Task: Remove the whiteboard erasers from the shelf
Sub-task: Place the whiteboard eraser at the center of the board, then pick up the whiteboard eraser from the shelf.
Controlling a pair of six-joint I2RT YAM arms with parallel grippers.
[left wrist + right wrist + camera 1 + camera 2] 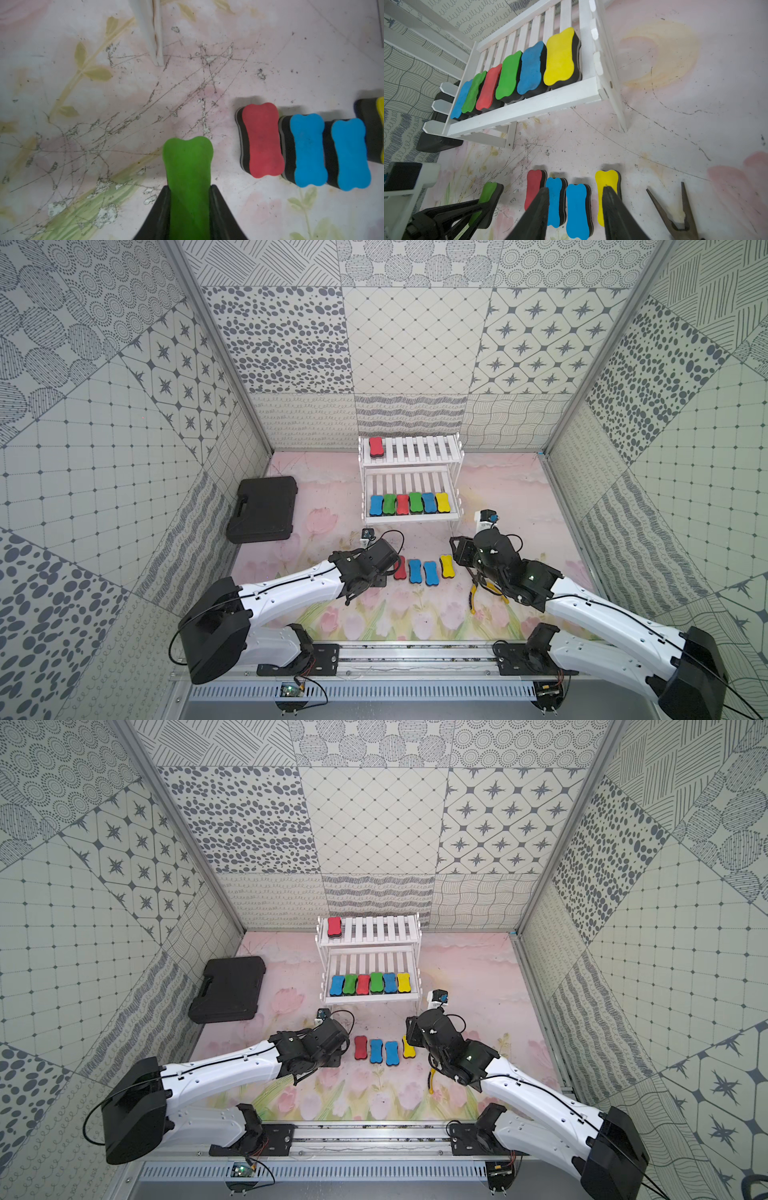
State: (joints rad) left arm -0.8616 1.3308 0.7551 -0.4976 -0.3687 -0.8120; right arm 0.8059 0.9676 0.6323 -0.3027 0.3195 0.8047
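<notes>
My left gripper moves down toward the row next and releases the green eraser point(188, 164) onto the mat point(222, 154) beside the red eraser, since that spot is still bare.
The white shelf point(411, 517) stands at the back. One red eraser point(375, 446) lies on its upper tier. Several erasers point(517, 74) in blue, green, red and yellow sit side by side on the lower tier. On the mat in front of the shelf lies a row of a red eraser point(400, 568), two blue erasers point(414, 571) and a yellow eraser point(446, 565). My left gripper point(188, 187) is shut on a green eraser point(188, 164), low over the mat just left of that row. My right gripper point(576, 189) hangs open over the row with nothing between its fingers.
A shut black plastic case point(264, 510) lies at the left by the wall. Yellow-handled pliers point(473, 593) lie on the mat right of the floor row, under my right arm. Patterned walls close in the back and both sides.
</notes>
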